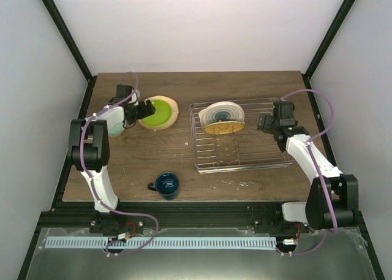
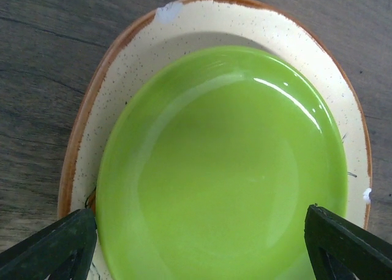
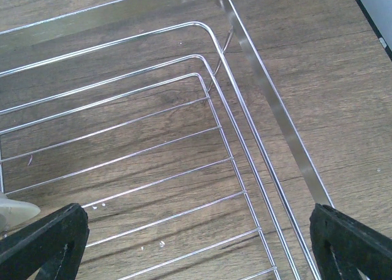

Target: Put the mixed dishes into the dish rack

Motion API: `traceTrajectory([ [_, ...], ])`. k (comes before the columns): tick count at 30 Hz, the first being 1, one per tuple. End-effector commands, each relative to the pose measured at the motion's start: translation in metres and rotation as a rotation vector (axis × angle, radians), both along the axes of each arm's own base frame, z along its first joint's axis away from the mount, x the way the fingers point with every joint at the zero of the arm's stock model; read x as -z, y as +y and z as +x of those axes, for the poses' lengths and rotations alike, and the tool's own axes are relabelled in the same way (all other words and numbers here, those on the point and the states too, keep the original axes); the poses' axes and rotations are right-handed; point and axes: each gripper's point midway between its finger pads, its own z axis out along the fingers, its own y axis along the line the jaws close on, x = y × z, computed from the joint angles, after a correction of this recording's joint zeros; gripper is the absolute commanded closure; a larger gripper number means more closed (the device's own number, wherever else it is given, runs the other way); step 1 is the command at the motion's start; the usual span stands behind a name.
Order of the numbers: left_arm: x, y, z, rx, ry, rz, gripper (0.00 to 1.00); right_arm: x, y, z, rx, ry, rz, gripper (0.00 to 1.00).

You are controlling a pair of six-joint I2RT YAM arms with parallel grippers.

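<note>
My left gripper is open around the lime green plate's nearest rim point(image 1: 144, 117), so it will go down toward the dish rack onto that rim next.
A lime green plate point(image 1: 159, 111) lies on a tan plate point(image 1: 172, 106) at the back left; both fill the left wrist view, the lime green plate point(image 2: 220, 170) on the tan plate point(image 2: 202, 19). My left gripper point(image 1: 142, 110) is open at the plates' left edge, its jaws point(image 2: 202, 255) astride the lime green plate. The cream plate with teal rings point(image 1: 220, 113) and the yellow-orange plate point(image 1: 224, 128) stand in the dish rack point(image 1: 269, 162). My right gripper point(image 1: 264, 122) hangs open and empty over the rack's wires point(image 3: 233, 108). The dark blue mug point(image 1: 166, 184) stands near the front edge. I cannot make out the mint bowl.
The wooden table point(image 1: 122, 163) ends at black frame posts on both sides and a white back wall. A pale plate edge point(image 3: 12, 209) shows at the lower left of the right wrist view.
</note>
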Motion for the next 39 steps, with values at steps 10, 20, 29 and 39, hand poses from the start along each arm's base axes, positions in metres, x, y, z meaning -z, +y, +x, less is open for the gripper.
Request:
traceTrajectory([
  [10, 0.029, -0.013, -0.008, 0.005, 0.048, 0.02, 0.07, -0.009, -0.002, 0.005, 0.005, -0.019, -0.001, 0.0],
  [20, 0.06, -0.032, -0.032, 0.0, 0.091, -0.036, 0.09, -0.009, 0.0, 0.005, 0.0, -0.017, 0.003, 0.0],
  [29, 0.075, -0.035, -0.042, -0.012, 0.109, -0.074, 0.33, -0.008, 0.0, 0.006, -0.001, -0.013, 0.006, 0.0],
  [39, 0.08, -0.038, -0.042, -0.006, 0.117, -0.104, 0.83, -0.008, 0.0, 0.006, -0.002, -0.012, 0.006, 0.0],
])
